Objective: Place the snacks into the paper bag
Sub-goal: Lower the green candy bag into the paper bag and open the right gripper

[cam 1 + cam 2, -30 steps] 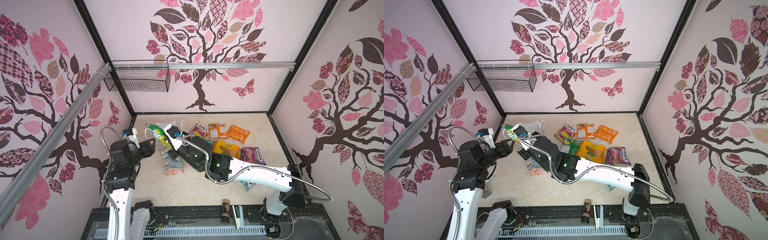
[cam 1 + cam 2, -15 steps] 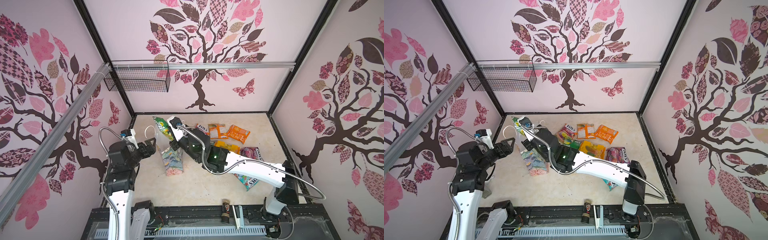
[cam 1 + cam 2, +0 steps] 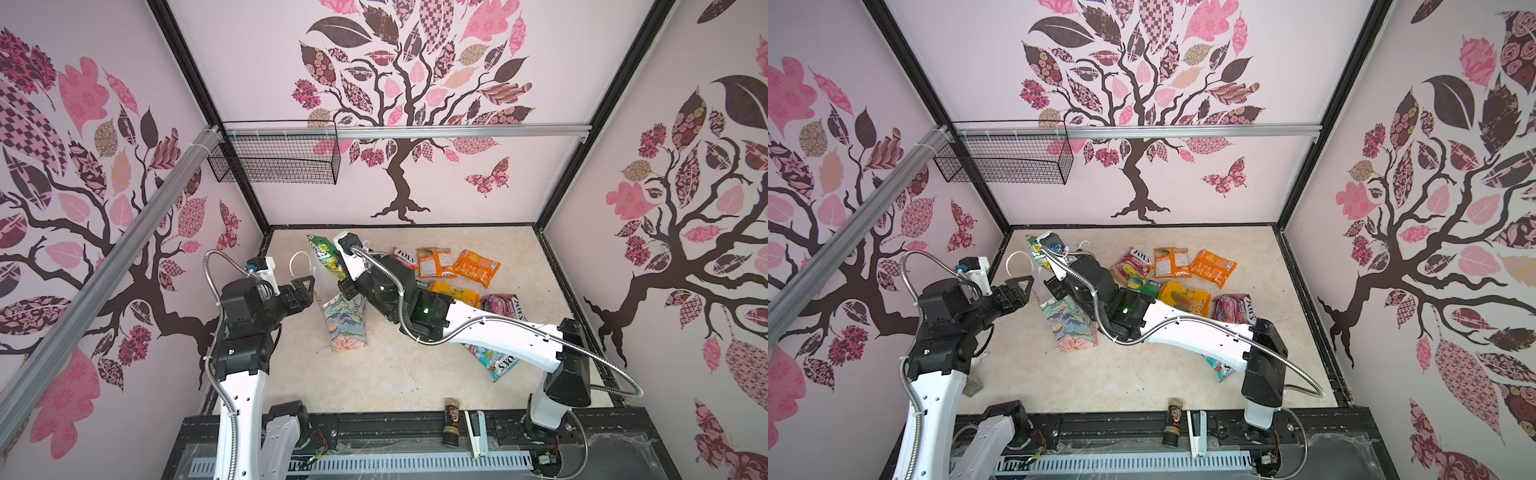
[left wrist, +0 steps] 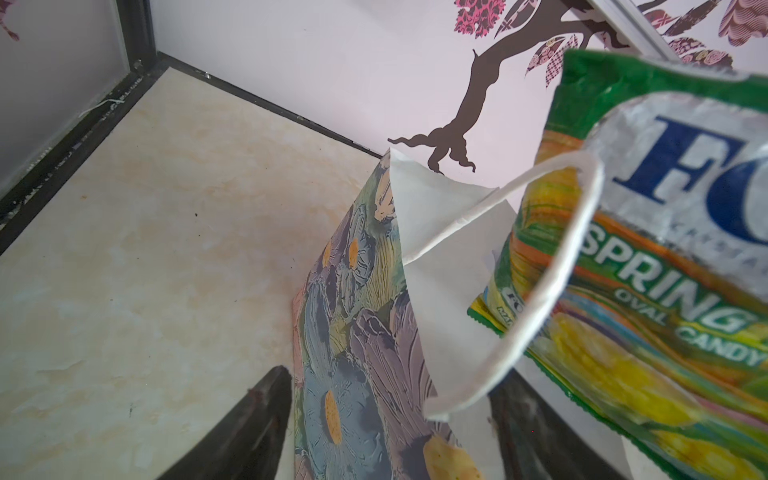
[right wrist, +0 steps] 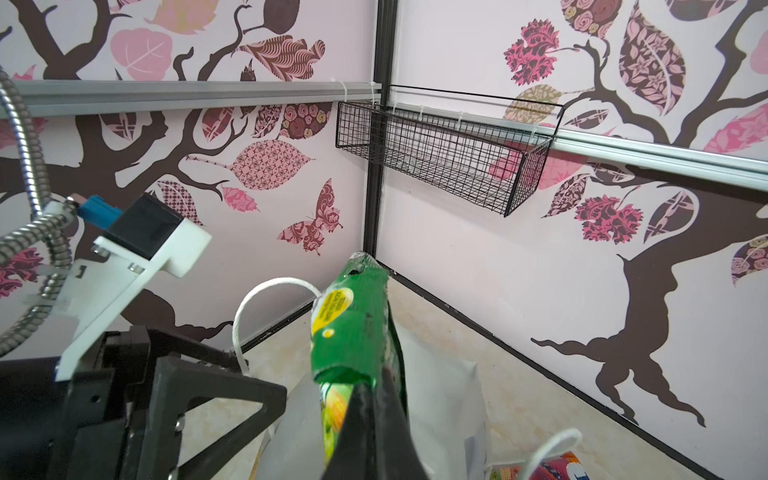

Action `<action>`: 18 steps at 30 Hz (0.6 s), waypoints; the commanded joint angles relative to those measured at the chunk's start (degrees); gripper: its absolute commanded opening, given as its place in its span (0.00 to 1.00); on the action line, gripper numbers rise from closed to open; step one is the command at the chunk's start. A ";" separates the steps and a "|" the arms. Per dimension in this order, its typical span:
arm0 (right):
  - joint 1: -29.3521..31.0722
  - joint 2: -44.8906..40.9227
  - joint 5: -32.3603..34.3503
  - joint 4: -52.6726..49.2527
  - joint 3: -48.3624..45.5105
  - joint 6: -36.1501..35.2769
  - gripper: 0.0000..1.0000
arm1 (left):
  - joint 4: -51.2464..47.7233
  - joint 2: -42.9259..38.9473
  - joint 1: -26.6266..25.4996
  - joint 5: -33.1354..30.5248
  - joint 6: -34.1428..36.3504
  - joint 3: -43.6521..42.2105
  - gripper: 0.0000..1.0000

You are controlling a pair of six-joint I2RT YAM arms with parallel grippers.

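Note:
My right gripper needs to go down next toward the paper bag's opening and let go of the green FOX'S packet there, because the packet's lower end already hangs inside the bag's rim.
The paper bag stands upright left of the floor's middle, its white inside showing. My right gripper is shut on a green FOX'S packet and holds it over the bag's mouth, lower end inside the rim. My left gripper is open at the bag's left rim, the printed wall between its wide-apart fingers. More snacks lie to the right: orange packets, a yellow one, a pink one.
A teal packet lies partly under the right arm. A black wire basket hangs on the back wall rail. At the front edge stand a small dark jar and a white stapler-like object. Walls close in on three sides.
The right gripper has carried the green packet back and right, over the bag's mouth. The left gripper's jaws stand wider apart than a second ago.

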 commanded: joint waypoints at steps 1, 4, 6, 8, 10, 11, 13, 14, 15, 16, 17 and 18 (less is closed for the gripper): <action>-0.52 1.74 -0.51 2.53 3.04 0.93 0.00 | 0.84 0.28 0.20 1.47 0.35 -0.69 0.61; -0.82 2.32 -0.76 2.53 3.05 1.22 0.00 | 1.49 0.88 0.20 3.06 0.26 -0.77 0.48; -0.95 2.67 -0.74 2.75 2.86 1.47 0.00 | 1.60 1.16 0.22 3.49 0.31 -0.77 0.36; -1.22 3.05 -0.76 2.80 2.76 1.76 0.00 | 1.69 1.22 0.26 3.69 0.25 -0.79 0.20; -1.50 3.46 -0.85 2.80 2.57 2.08 0.00 | 1.77 1.30 0.20 3.64 0.25 -0.76 0.16; -1.68 3.66 -0.85 2.87 2.34 2.27 0.00 | 1.74 1.30 0.25 3.63 0.24 -0.77 0.15; -2.02 3.91 -0.93 3.09 1.97 2.54 0.00 | 1.71 1.42 0.20 3.56 0.17 -0.81 0.13; -2.11 4.03 -0.96 3.15 1.59 2.68 0.00 | 1.64 1.43 0.27 3.62 0.18 -0.77 0.12; -2.20 4.04 -0.99 3.32 1.39 2.91 0.00 | 1.66 1.45 0.21 3.57 0.17 -0.78 0.12; -2.17 4.08 -1.02 3.29 0.88 3.01 0.00 | 1.59 1.43 0.20 3.46 0.20 -0.78 0.11; -2.21 4.12 -1.08 3.45 0.52 3.20 0.00 | 1.43 1.47 0.24 3.20 0.17 -0.80 0.10; -2.20 4.05 -1.20 3.54 -0.04 3.43 0.00 | 1.45 1.42 0.22 3.17 0.17 -0.78 0.10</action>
